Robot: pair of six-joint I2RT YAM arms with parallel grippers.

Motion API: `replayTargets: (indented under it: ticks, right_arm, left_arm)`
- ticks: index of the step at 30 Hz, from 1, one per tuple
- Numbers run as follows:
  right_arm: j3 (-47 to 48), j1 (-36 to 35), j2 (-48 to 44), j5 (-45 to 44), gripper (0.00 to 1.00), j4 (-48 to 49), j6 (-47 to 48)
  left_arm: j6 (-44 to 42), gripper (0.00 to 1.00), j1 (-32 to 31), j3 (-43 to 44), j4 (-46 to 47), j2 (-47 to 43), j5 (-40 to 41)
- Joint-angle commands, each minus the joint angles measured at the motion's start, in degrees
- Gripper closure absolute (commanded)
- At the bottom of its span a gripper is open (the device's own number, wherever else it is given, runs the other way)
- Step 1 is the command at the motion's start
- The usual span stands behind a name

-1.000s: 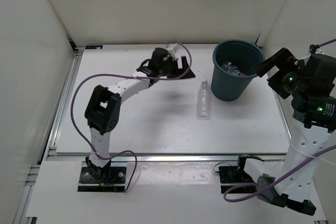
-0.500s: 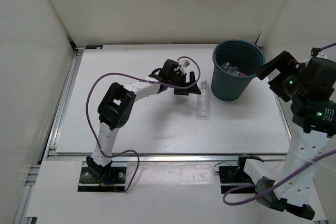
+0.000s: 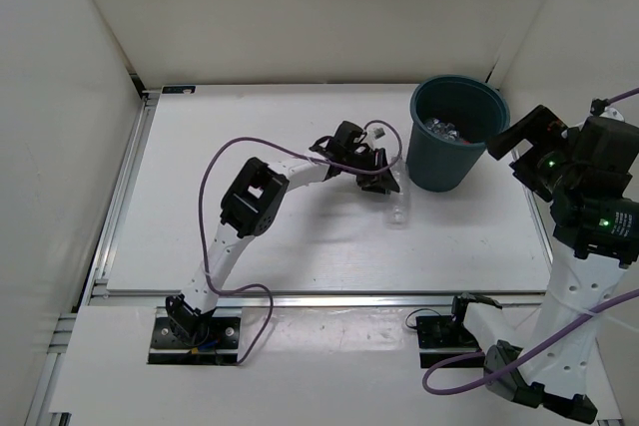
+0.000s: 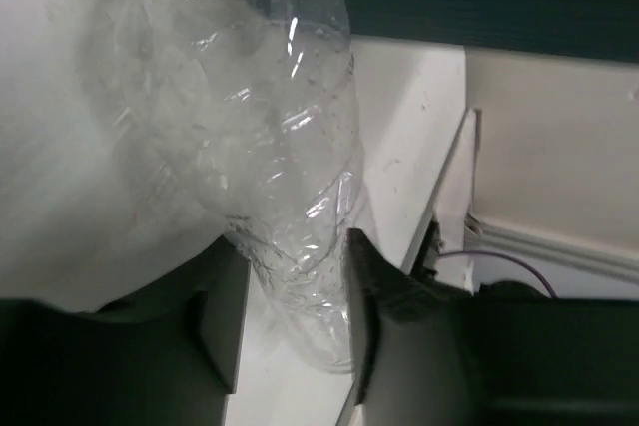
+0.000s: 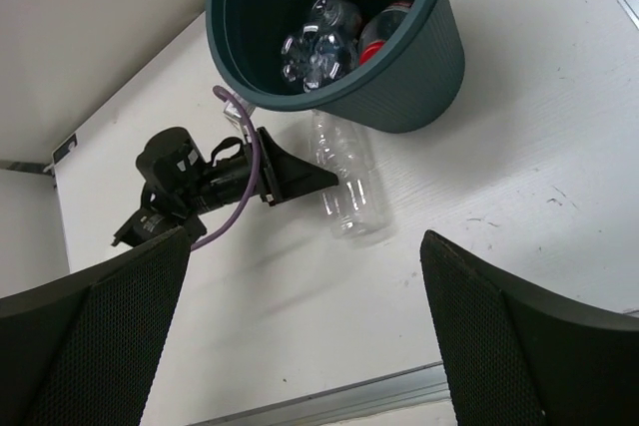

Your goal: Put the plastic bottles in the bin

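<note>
My left gripper rises with the bottle past the bin's rim next, then moves over its open top (image 3: 461,113) for the release, because the bottle lies below that rim.
One clear plastic bottle (image 3: 400,209) lies on the white table just left of the bin (image 3: 451,173), a round dark teal wastebasket. My left gripper (image 3: 380,180) is shut on it; in the left wrist view the crinkled bottle (image 4: 285,137) sits squeezed between both dark fingers (image 4: 222,316). Inside the bin (image 5: 409,87) lie other bottles (image 5: 318,42), one with a red label (image 5: 377,39). The right wrist view shows the gripped bottle (image 5: 349,182) and the left gripper (image 5: 295,177) below the bin. My right gripper (image 5: 310,346) hangs open beside the bin, holding nothing.
White walls close in the table (image 3: 250,236) at the back and sides. A metal rail (image 3: 300,296) runs along the near edge. The left arm's purple cable (image 3: 225,162) loops over the table. The right arm (image 3: 589,207) stands right of the bin.
My left arm swung right and forward from the table's back middle to the lying bottle, and its jaws closed on it. The bottle shifted slightly. The right gripper barely moved.
</note>
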State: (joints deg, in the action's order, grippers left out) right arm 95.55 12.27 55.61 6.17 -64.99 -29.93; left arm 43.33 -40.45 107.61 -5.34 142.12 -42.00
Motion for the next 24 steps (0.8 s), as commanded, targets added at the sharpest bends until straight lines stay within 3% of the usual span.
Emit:
replayTargets:
  ticks: [1, 7, 10, 13, 16, 17, 20, 21, 24]
  right_arm:
    - [-0.7, 0.1, -0.9, -1.8, 0.00, 0.0, 1.7]
    - [-3.7, 0.1, -1.4, -2.3, 0.00, 1.1, 0.6]
    - [-4.2, 0.1, -1.4, -1.8, 0.00, 1.7, 0.1]
    - [-4.8, 0.1, -1.4, -1.8, 0.00, 2.3, -0.5]
    - [-5.3, 0.1, -1.4, -1.8, 0.00, 2.3, -1.1]
    - [-5.3, 0.1, -1.4, -2.4, 0.00, 2.3, -1.1]
    - [-5.3, 0.1, -1.4, -3.9, 0.00, 2.9, -2.3]
    - [-5.3, 0.1, -0.9, -3.9, 0.00, 2.1, -2.3]
    - [-4.7, 0.1, -0.9, -4.5, 0.00, 1.4, -2.9]
  left_arm:
    - [1.8, 0.60, 1.4, -1.7, -1.8, -0.7, -3.9]
    - [2.9, 0.66, 6.9, -11.2, -1.8, -13.8, 4.9]
    - [2.4, 0.66, 10.0, -10.7, -2.3, -19.7, 10.9]
    - [1.8, 0.66, 11.1, -3.8, -2.3, -21.5, 16.0]
    - [3.1, 0.66, 11.1, 13.8, -2.3, -16.6, 12.9]
    - [4.6, 0.66, 11.1, 26.4, -2.3, -10.0, 11.4]
    - [9.4, 0.65, 9.6, 42.4, -2.3, -0.3, 13.6]
    - [9.9, 0.62, 9.6, 44.7, -0.5, -0.3, 14.9]
    - [9.9, 0.62, 7.6, 33.3, 8.0, -5.5, 18.2]
